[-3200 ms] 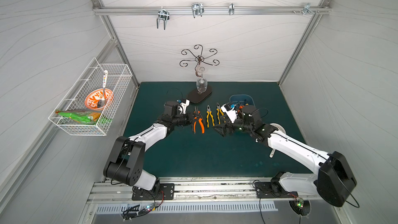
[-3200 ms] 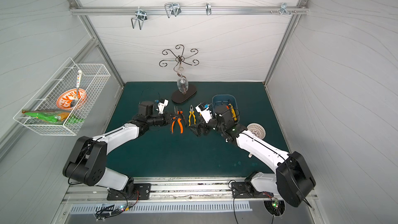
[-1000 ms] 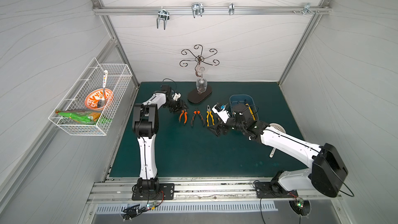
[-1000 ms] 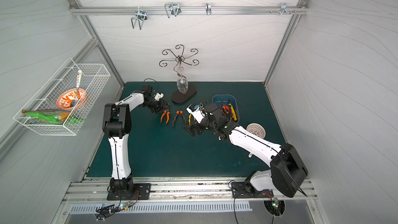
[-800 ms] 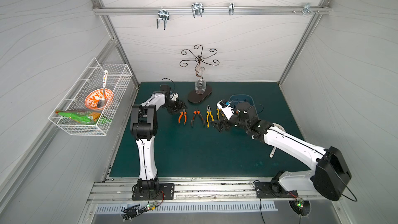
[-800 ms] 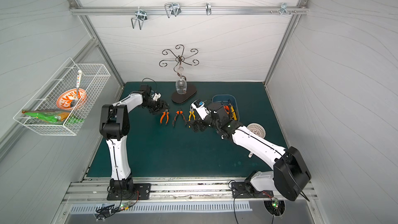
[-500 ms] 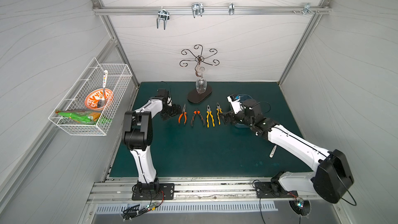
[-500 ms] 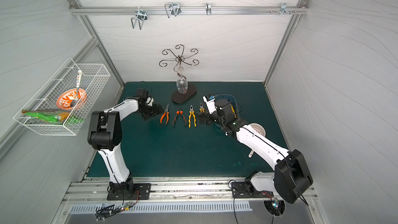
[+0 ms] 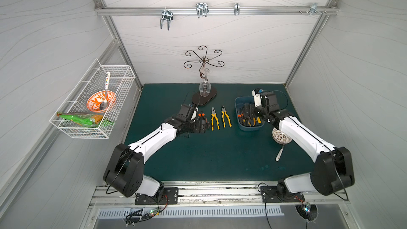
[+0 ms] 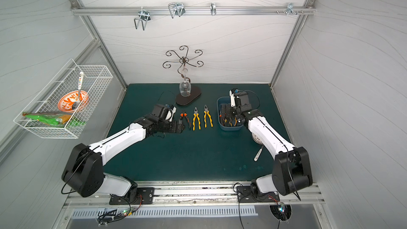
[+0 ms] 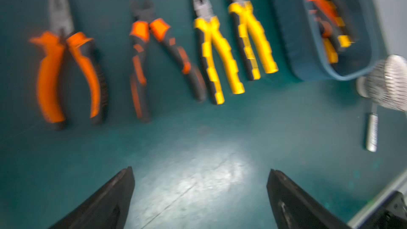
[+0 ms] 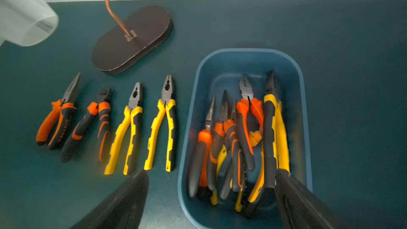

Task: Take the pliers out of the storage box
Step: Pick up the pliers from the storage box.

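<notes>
I need to lower my open right gripper into the blue storage box [image 12: 242,51] next, with its fingers on either side of the yellow-and-black pliers' black handle, which lies there uncovered.
The blue storage box [image 9: 251,128] [image 10: 229,128] [image 12: 242,51] stands on the green mat at the right, with several pliers [image 12: 242,142] piled inside. Several more pliers lie in a row on the mat to its left: two yellow-handled ones [image 9: 214,118] [image 12: 164,128] and orange-handled ones [image 12: 57,124] [image 11: 66,73]. My right gripper [image 9: 247,115] [image 12: 212,172] hovers open over the box, with nothing between its fingers. My left gripper [image 9: 201,127] [image 11: 199,170] is open and empty above the mat. It sits at the handle end of the orange pliers and covers part of them in both top views.
A wire glass stand with a dark oval base [image 9: 203,101] and a hanging wine glass [image 9: 204,88] stands just behind the row. A white mesh strainer [image 9: 280,137] lies under my right arm. A wire basket [image 9: 92,104] hangs on the left wall.
My left gripper opened, let go of the orange pliers at the row's left end and drew back. My right gripper left a yellow pair in the row and moved over the box.
</notes>
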You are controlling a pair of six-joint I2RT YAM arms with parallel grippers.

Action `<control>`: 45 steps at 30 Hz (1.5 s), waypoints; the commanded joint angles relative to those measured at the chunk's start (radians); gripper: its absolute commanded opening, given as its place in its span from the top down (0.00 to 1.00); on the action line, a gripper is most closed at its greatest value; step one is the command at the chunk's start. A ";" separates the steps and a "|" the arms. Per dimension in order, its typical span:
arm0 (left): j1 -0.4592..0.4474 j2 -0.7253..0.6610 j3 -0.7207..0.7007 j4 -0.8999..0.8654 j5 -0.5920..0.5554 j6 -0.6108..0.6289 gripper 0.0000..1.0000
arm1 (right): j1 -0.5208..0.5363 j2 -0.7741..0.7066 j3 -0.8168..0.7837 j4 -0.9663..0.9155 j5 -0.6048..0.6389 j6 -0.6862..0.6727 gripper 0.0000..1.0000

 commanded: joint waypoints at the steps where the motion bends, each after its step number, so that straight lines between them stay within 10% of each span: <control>1: -0.071 -0.056 -0.034 0.165 0.067 0.023 0.00 | -0.031 0.075 0.059 -0.113 0.045 0.016 0.13; 12: -0.171 -0.172 -0.176 0.444 0.138 0.123 0.00 | -0.044 0.336 0.232 -0.274 0.228 -0.021 0.41; 26: -0.172 -0.128 -0.164 0.387 0.125 0.226 0.00 | -0.045 0.549 0.328 -0.290 0.343 -0.033 0.67; 34: -0.172 -0.108 -0.152 0.399 0.121 0.213 0.00 | -0.046 0.481 0.296 -0.261 0.344 -0.038 0.93; 45: -0.112 -0.107 -0.159 0.420 0.094 0.135 0.00 | -0.036 0.285 0.208 -0.199 0.313 -0.026 0.96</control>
